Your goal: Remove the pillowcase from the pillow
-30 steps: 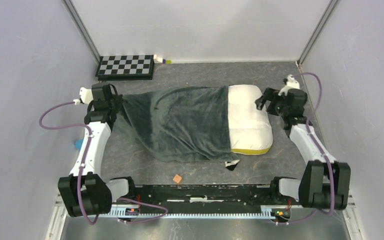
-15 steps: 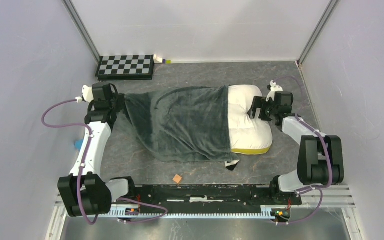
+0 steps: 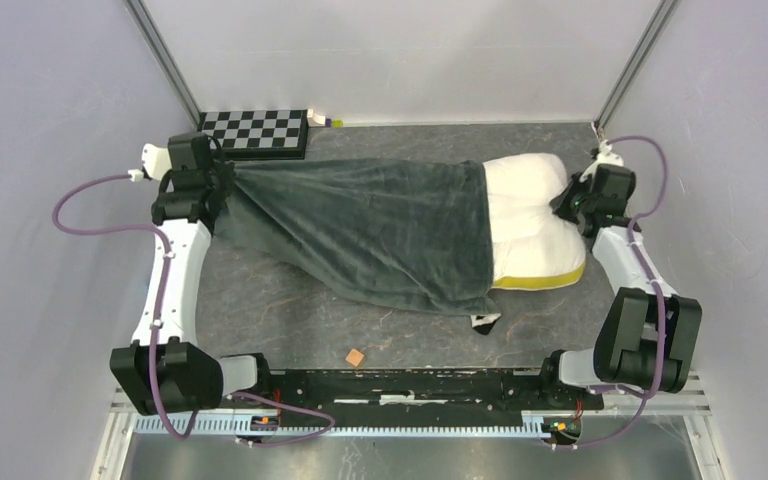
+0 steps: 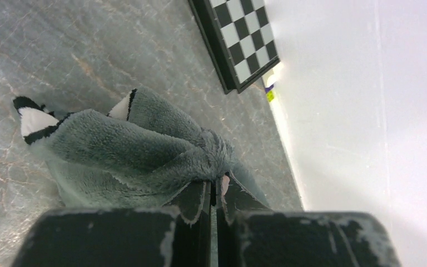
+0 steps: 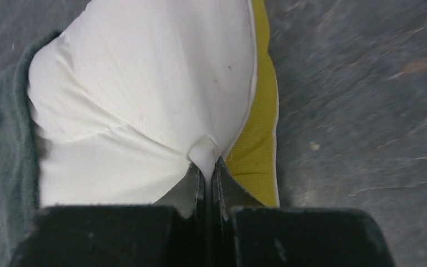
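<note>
My left gripper will pull the pillowcase's pinched end away from the pillow [image 3: 530,215], left in the top view, then release it, as plush still covers white fabric.
The dark grey-green pillowcase [image 3: 370,225] lies stretched across the table and covers the left part of the white pillow [image 3: 530,215]. A bit of its zebra-striped face [image 3: 484,322] shows at the front. My left gripper [image 3: 222,185] is shut on the pillowcase's left end, with bunched plush [image 4: 144,153] pinched between its fingers. My right gripper [image 3: 566,203] is shut on a pinch of the pillow's white fabric [image 5: 144,100] at its right end. The pillow's yellow edge [image 5: 258,144] runs beside the right finger.
A checkerboard [image 3: 253,131] lies at the back left, close to my left wrist. A small orange block [image 3: 356,356] sits on the table near the front rail. Side walls stand close to both arms.
My right gripper closed on the pillow's right end and pulled it right and back. My left arm pulled the pillowcase's end left and back, stretching it. More white pillow shows.
</note>
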`<state>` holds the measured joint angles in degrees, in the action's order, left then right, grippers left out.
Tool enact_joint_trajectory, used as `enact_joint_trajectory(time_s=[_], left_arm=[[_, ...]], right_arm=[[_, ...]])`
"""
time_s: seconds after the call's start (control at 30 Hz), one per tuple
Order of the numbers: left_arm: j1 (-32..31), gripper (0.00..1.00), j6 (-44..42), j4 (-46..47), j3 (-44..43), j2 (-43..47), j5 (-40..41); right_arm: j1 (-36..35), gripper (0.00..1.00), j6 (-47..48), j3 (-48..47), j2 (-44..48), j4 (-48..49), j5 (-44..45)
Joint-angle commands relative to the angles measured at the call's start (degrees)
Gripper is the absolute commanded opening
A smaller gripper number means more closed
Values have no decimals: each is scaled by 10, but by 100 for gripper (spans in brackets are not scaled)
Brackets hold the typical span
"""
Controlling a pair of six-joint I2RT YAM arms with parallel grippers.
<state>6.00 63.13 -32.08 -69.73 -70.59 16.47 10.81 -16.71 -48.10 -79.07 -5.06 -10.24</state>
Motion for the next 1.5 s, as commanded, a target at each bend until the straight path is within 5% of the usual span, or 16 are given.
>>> enact_joint_trajectory(time_s=[0.0, 0.27, 0.4, 0.6, 0.83, 0.87, 0.9, 0.93, 1.0, 1.17, 1.33, 1.47], left_arm=[[15, 2, -22, -33, -110, -15, 70], [135, 2, -51, -101, -151, 0, 103], [141, 2, -60, -81, -132, 13, 91], [140, 3, -89, 43, -57, 18, -103], [95, 42, -106, 64, 4, 14, -167], [85, 48, -110, 63, 10, 17, -154], [72, 67, -111, 57, 13, 23, -137], [56, 98, -112, 52, 13, 28, -121], [21, 100, -142, 42, 3, 36, -99], [-53, 100, -207, 42, -17, 69, -94], [-117, 100, -263, 114, 41, 117, -194], [-181, 100, -299, 101, 60, 103, -197]], right_arm=[[55, 0, -14, -89, 26, 1, 86], [155, 0, -61, -125, 15, 5, 94], [157, 0, -56, -117, 27, 18, 81], [156, 3, -61, -82, 23, 60, -62], [146, 11, -55, -9, 41, 97, -105], [144, 15, -52, -4, 43, 96, -105], [143, 32, -49, 0, 47, 96, -108], [142, 60, -45, 6, 52, 97, -111], [136, 94, -42, 20, 70, 102, -99], [86, 98, -1, -9, 105, 35, -28], [-12, 98, 42, -43, 131, -16, 37], [-71, 98, 64, -37, 141, -17, 6]])
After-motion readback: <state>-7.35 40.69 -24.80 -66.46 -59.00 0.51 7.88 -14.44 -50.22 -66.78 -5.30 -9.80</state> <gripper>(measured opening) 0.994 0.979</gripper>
